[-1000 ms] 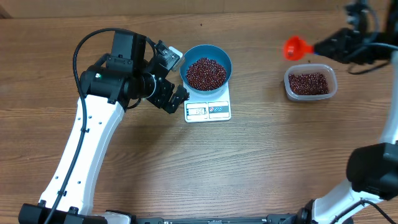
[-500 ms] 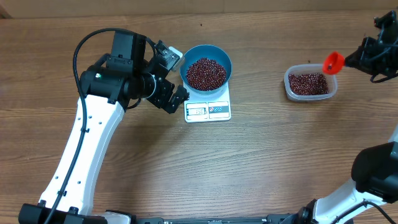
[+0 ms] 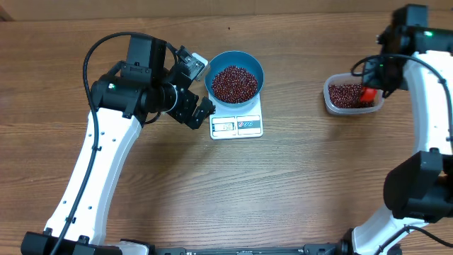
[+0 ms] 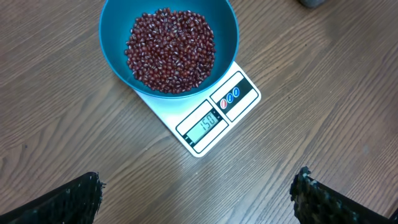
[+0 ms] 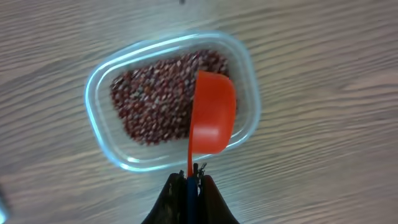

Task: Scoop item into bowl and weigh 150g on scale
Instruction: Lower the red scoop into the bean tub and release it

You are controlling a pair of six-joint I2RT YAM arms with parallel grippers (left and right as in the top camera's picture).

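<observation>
My right gripper swings back next, turning, and lowers the scoop [image 3: 368, 94] for release onto the tub's beans below the gripper, as the scale shows the asked weight.
The blue bowl [image 3: 252, 62] stands on the white scale [image 3: 249, 126] and holds a maroon heap of beans [image 3: 234, 83]. In the left wrist view the bowl [image 4: 115, 37] sits at the top, and the scale's display [image 4: 205, 122] reads 150. My left gripper [image 3: 201, 88] hovers just left of the bowl. It is open [image 4: 199, 199], with bare table between its fingers. My right gripper [image 3: 375, 78] is shut on the handle of an orange scoop [image 3: 368, 94]. In the right wrist view the scoop [image 5: 212, 112] hangs over the right side of a clear tub [image 5: 99, 93].
The clear plastic tub [image 3: 333, 106] at the far right holds more beans [image 5: 149, 106]. The left arm's white links [image 3: 106, 163] cross the table's left half. The right arm [image 3: 425, 106] runs down the right edge.
The right gripper has swung the scoop from up and left of the tub down over the tub. The left arm, bowl and scale have not moved.
</observation>
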